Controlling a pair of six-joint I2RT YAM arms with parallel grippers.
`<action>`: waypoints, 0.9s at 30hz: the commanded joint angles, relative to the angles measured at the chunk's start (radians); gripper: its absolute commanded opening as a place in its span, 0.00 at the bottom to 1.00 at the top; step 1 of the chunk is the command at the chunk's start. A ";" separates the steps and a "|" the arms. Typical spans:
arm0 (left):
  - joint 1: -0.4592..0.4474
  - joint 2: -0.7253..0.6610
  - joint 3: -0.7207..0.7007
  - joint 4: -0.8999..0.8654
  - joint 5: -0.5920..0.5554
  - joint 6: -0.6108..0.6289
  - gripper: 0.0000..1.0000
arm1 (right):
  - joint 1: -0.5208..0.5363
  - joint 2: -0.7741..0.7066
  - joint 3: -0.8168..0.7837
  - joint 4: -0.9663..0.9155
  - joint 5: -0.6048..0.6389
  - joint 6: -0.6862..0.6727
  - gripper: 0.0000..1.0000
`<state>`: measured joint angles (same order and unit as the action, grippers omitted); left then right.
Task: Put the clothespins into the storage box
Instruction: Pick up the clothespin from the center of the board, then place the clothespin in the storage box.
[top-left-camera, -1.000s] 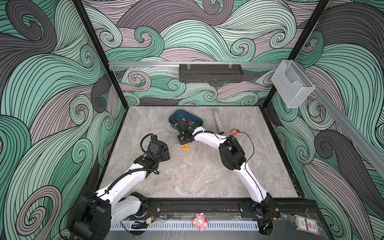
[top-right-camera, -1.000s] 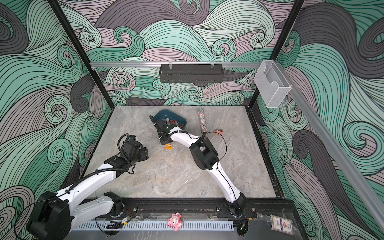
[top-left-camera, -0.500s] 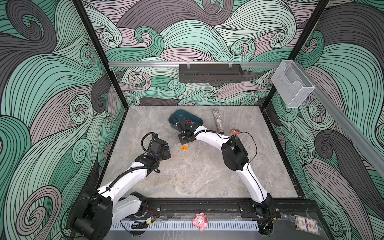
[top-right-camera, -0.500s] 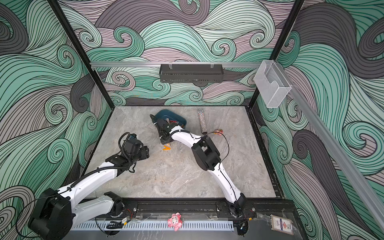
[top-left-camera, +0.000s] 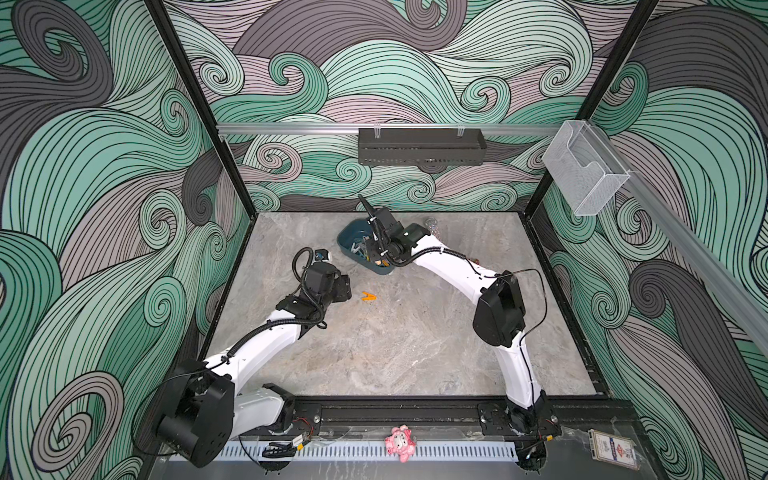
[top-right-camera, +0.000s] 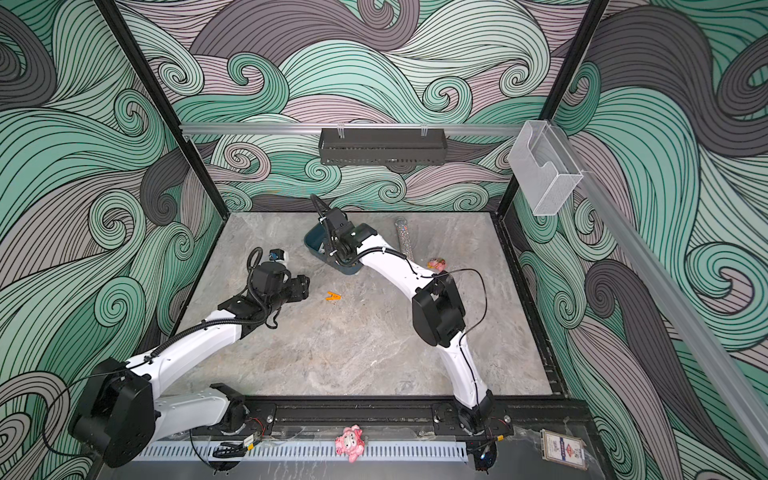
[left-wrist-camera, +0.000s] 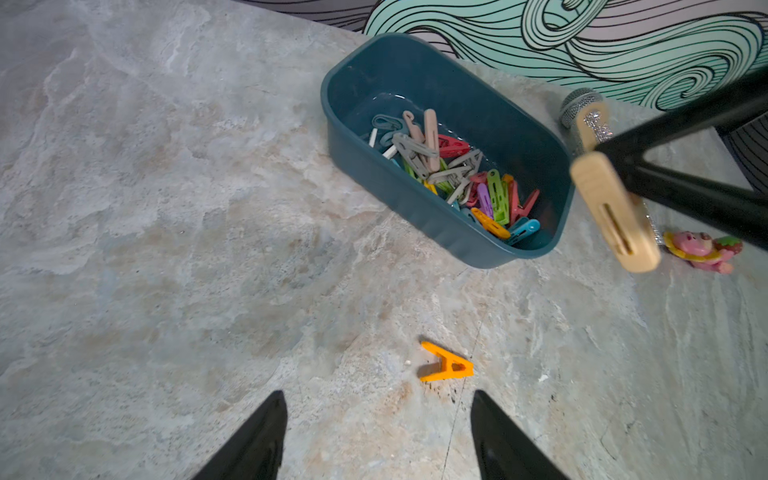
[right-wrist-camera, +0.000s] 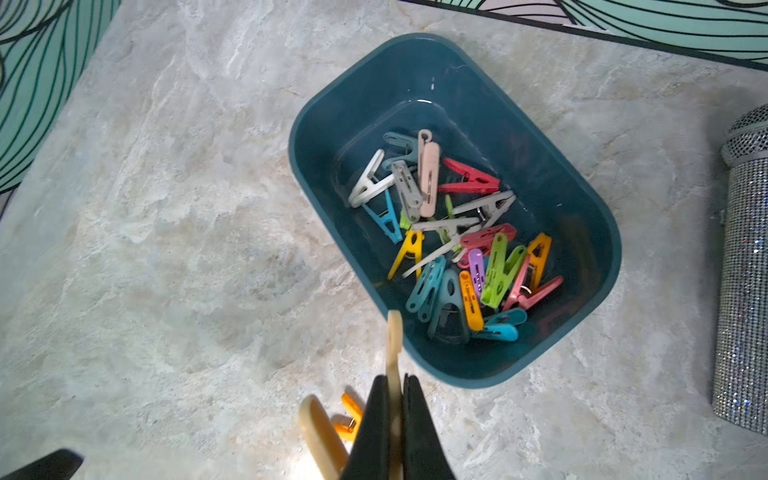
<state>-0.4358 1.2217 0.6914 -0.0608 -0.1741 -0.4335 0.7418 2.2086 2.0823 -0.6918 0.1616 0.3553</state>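
Observation:
Next, my right gripper moves down over the clothespins inside the storage box's near end (right-wrist-camera: 504, 300) and releases the beige clothespin (right-wrist-camera: 394, 338), because it still hangs above the storage box's rim.
The dark teal storage box (top-left-camera: 345, 246) (top-right-camera: 312, 245) (left-wrist-camera: 432, 224) (right-wrist-camera: 457, 368) holds several coloured clothespins (right-wrist-camera: 465, 245) (left-wrist-camera: 465, 178). My right gripper (right-wrist-camera: 395, 380) (top-left-camera: 376, 258) is shut on a beige clothespin (right-wrist-camera: 394, 338) (left-wrist-camera: 615, 212), held in the air by the box's near end. An orange clothespin (top-left-camera: 368, 296) (top-right-camera: 333, 296) (left-wrist-camera: 446, 363) (right-wrist-camera: 350, 415) lies on the table. Just short of it hovers my left gripper (left-wrist-camera: 378, 399) (top-left-camera: 345, 289), open and holding nothing.
A glittery silver cylinder (top-right-camera: 405, 237) (right-wrist-camera: 744, 270) lies right of the box, with a small pink toy (top-right-camera: 437, 262) (left-wrist-camera: 702, 249) beyond it. A black perforated tray (top-left-camera: 419, 145) and a clear holder (top-left-camera: 582, 166) hang on the walls. A pink figure (top-left-camera: 400, 442) sits on the front rail.
My right gripper closed on the beige clothespin beside the orange one and lifted it back toward the box. My left arm moved closer to the orange clothespin.

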 joint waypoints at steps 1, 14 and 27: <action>-0.013 0.038 0.040 0.045 0.041 0.032 0.72 | -0.028 0.060 0.054 -0.007 0.049 -0.003 0.08; -0.034 0.102 0.071 0.053 0.076 0.036 0.72 | -0.069 0.204 0.200 -0.038 0.068 -0.032 0.07; -0.034 0.096 0.063 0.029 0.050 0.032 0.72 | -0.076 0.217 0.203 -0.039 0.067 -0.026 0.07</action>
<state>-0.4618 1.3148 0.7376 -0.0235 -0.1085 -0.4103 0.6727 2.4073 2.2642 -0.7170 0.2096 0.3321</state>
